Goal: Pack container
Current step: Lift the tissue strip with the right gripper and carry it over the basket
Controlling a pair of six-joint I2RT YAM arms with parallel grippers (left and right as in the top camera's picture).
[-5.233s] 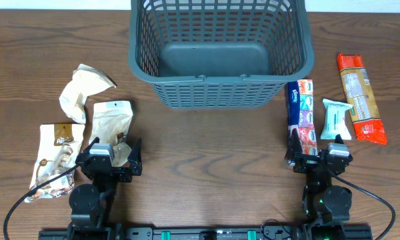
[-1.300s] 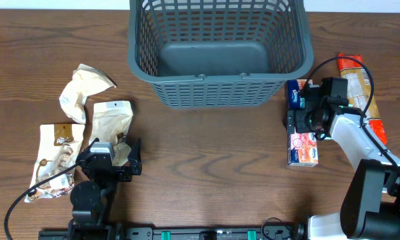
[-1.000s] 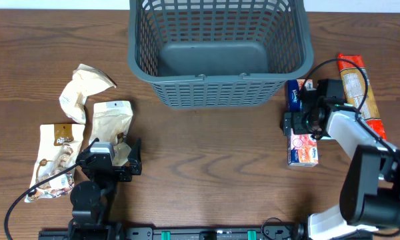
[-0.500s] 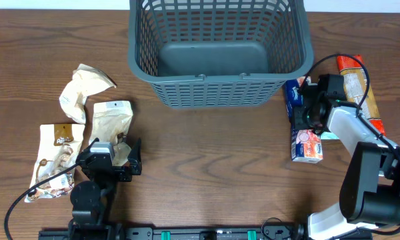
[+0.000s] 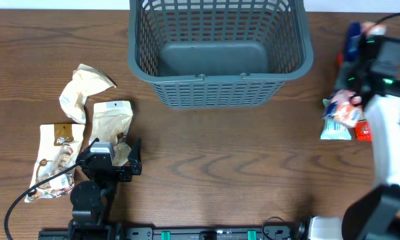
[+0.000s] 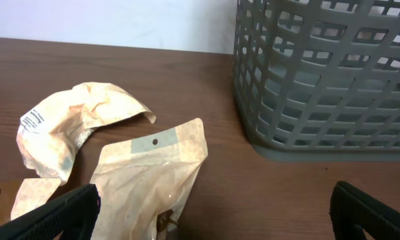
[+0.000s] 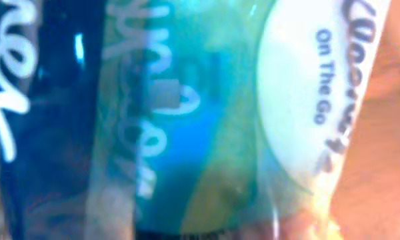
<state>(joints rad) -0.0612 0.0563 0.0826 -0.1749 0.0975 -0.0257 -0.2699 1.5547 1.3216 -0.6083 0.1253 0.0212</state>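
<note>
The empty bottom of the basket lies to the left in the overhead view, so next I should swing the multipack (image 5: 345, 107) in my right gripper over the basket's rim to there, lower it and release.
The container (image 5: 220, 50), a dark grey lattice basket, stands at the back middle of the table and holds nothing; its side wall also shows in the left wrist view (image 6: 327, 80). My right gripper (image 5: 360, 70) is raised at the far right, shut on a blue and pink tissue multipack (image 5: 345, 107) that hangs off the table, blurred. That pack (image 7: 187, 133) fills the right wrist view and hides the fingers. My left gripper (image 5: 113, 160) rests open at the front left, over the corner of a beige pouch (image 6: 147, 180).
Three beige pouches lie at the left: a crumpled one (image 5: 83, 90), a flat one (image 5: 110, 120), and a printed one (image 5: 53, 157). A white and teal packet (image 5: 335, 127) and an orange packet (image 5: 364, 132) lie under the raised right arm.
My right gripper has closed on the tissue multipack and lifted it off the table, up and toward the back right. The left arm has not moved.
</note>
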